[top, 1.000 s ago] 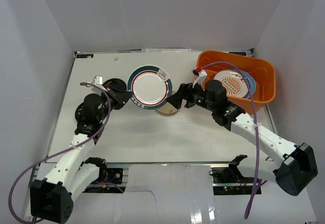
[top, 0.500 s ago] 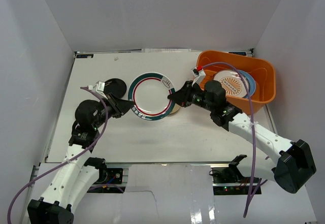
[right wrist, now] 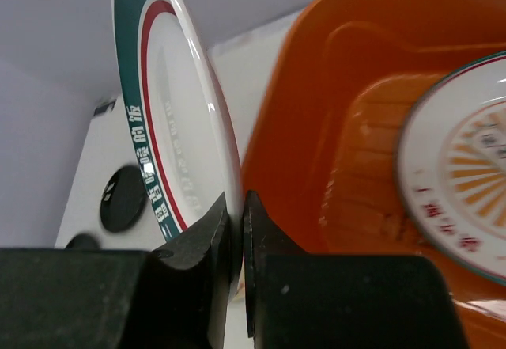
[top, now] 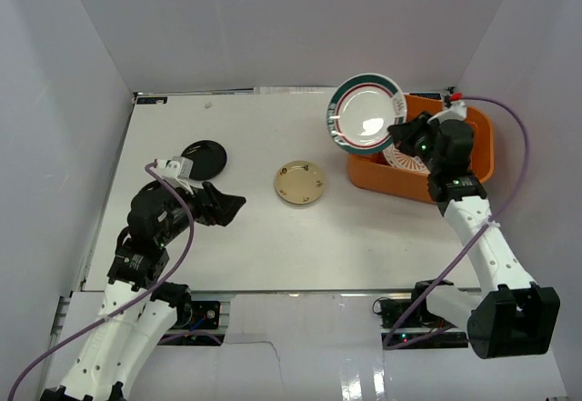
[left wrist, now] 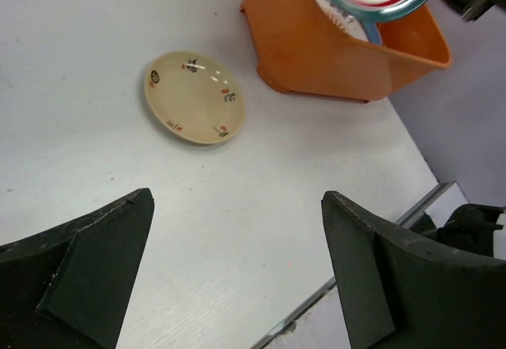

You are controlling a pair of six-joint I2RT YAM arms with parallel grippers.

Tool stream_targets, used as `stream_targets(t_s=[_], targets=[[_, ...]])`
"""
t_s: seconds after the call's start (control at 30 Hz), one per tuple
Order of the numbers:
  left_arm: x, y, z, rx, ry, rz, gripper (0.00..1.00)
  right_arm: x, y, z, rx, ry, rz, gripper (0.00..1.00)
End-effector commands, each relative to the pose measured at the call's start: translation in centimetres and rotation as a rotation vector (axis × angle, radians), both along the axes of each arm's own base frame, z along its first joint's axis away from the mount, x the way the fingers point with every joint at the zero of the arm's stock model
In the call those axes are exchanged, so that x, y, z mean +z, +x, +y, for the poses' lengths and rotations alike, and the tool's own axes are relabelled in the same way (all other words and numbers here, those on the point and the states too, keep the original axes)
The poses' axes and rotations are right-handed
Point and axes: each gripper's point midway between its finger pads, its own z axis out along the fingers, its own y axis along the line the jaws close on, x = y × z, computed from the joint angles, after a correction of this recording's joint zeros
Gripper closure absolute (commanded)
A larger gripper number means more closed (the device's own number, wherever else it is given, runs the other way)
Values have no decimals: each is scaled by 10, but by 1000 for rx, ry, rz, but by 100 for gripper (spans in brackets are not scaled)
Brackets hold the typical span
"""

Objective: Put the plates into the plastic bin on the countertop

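Observation:
I will next move my right gripper to the right in the top view, then down into the orange bin before I release, because the plate with the green-red rim still sticks out over the bin's side.
A white plate with a green-red rim (top: 366,115) hangs tilted over the far-left corner of the orange plastic bin (top: 479,145). My right gripper (top: 397,134) is shut on its edge, and the right wrist view shows both fingers pinching the rim (right wrist: 174,127). In the bin lies a white plate with an orange pattern (right wrist: 466,167) on a light blue plate (left wrist: 370,32). A cream plate (top: 300,184) and a small black plate (top: 205,158) lie on the countertop (top: 273,128). My left gripper (top: 232,206) stands open and holds nothing, left of the cream plate (left wrist: 194,97).
White walls enclose the countertop on three sides. The bin (left wrist: 332,56) stands at the back right corner. The countertop's near edge with a metal rail (left wrist: 356,274) runs some way in front of my left gripper (left wrist: 237,206).
The left gripper has opened, let go of the green-rimmed plate and moved a little toward the front. The right gripper has shut on that plate and carried it up and right over the bin.

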Motion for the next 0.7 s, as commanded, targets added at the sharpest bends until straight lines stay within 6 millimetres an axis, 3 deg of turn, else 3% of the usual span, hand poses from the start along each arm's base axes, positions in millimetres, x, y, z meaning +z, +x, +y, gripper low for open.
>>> stream_targets(t_s=[0.0,0.07,0.1,0.2,0.6,0.67], targets=[[-37,1,14,61,93,46,2,38,17,-63,-194,-20,-97,92],[-32,-1,13,52,97,26,2,18,22,-82,-237,-36,-45,92],[-30,-1,14,55,92,12,2,13,24,-104,-292,-38,-35,92],[-35,1,12,48,101,32,2,-3,27,-135,-399,-53,-1,92],[-42,0,9,34,104,52,2,-81,37,-160,-452,-125,187,92],[-42,1,10,40,105,56,2,-92,37,-166,-482,-145,210,87]])
